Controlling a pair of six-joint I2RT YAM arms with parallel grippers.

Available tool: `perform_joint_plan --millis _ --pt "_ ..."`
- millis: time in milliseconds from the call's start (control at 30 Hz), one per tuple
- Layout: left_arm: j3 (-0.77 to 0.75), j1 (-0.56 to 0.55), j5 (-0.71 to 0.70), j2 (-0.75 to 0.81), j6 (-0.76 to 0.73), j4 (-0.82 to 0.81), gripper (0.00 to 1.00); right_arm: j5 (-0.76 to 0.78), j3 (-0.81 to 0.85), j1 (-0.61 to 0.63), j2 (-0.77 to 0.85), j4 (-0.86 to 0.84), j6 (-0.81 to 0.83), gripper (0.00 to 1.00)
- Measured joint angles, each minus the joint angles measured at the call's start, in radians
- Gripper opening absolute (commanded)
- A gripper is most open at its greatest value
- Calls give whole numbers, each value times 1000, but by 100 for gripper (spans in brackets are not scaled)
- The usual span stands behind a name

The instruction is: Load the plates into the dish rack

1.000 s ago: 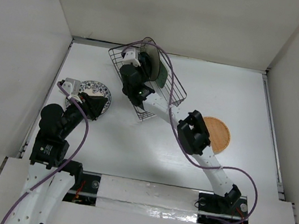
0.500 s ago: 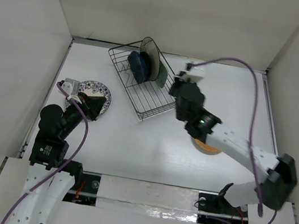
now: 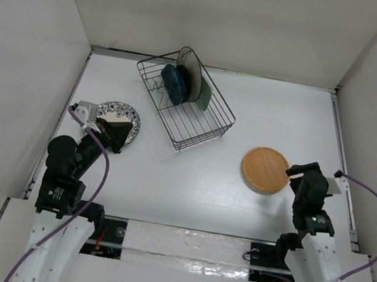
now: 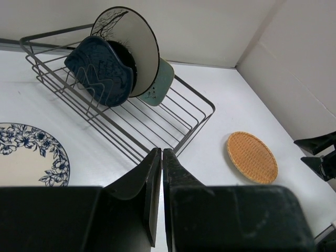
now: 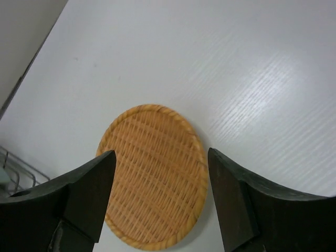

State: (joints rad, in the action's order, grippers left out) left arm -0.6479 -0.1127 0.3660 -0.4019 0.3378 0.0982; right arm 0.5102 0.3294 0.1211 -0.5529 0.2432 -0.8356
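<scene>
The robot's right gripper should come down open toward the flat tan-orange plate and put its fingers on both sides of the plate's rim edge facing the side (image 3: 285, 180) (image 5: 203, 181), since that edge is the closest to them.
The dark wire dish rack (image 3: 198, 124) stands at the back centre and also shows in the left wrist view (image 4: 157, 118). In it stand on edge a dark blue plate (image 4: 100, 71), a black plate (image 4: 129, 56), a cream round plate (image 4: 139, 37) and a pale green plate (image 4: 160, 86). The tan-orange woven plate (image 3: 265, 170) lies flat on the table. My right gripper (image 5: 160, 157) is open just off its right side and holds nothing. The blue-and-white plate (image 3: 116, 111) lies flat at the left. My left gripper (image 3: 127, 135) hovers shut and empty over its right edge.
White walls enclose the table on the left, back and right. The rack sits at an angle between the two loose plates. The right gripper's fingers (image 4: 317, 152) show at the right edge of the left wrist view.
My right arm has pulled back from the rack, leaving the dark blue plate standing in it, and come down beside the tan-orange plate. The left arm has hardly moved.
</scene>
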Motion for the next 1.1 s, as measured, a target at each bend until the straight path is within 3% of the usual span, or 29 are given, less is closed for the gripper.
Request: perform_joint_plan --millis 167,333,467,600,633,667,767,900,1000,1100 --pt "0 0 0 14 0 0 5 -188 -46 -233 -92 -13 -33 77" --pt "0 0 0 23 0 3 6 -340 -104 -275 -204 -59 -39 73" --pt "0 0 0 23 0 4 6 -462 -105 -278 -271 -146 -24 49" --pt "0 0 0 23 0 5 6 -573 -106 -282 -418 -281 -22 33" --pt "0 0 0 23 0 4 6 -594 -102 -290 -459 -320 -20 22" --pt "0 0 -1 23 0 5 6 -619 -98 -297 -497 -360 -25 0" --pt "0 0 0 23 0 5 6 -696 -90 -317 -540 -492 -73 0" --pt "0 0 0 18 -1 5 6 -666 -91 -284 -469 -501 -90 0" --pt "0 0 0 9 -1 5 7 -558 -43 -150 -325 -421 -58 0" --pt "0 0 2 1 0 5 7 -441 130 58 -278 -365 23 0"
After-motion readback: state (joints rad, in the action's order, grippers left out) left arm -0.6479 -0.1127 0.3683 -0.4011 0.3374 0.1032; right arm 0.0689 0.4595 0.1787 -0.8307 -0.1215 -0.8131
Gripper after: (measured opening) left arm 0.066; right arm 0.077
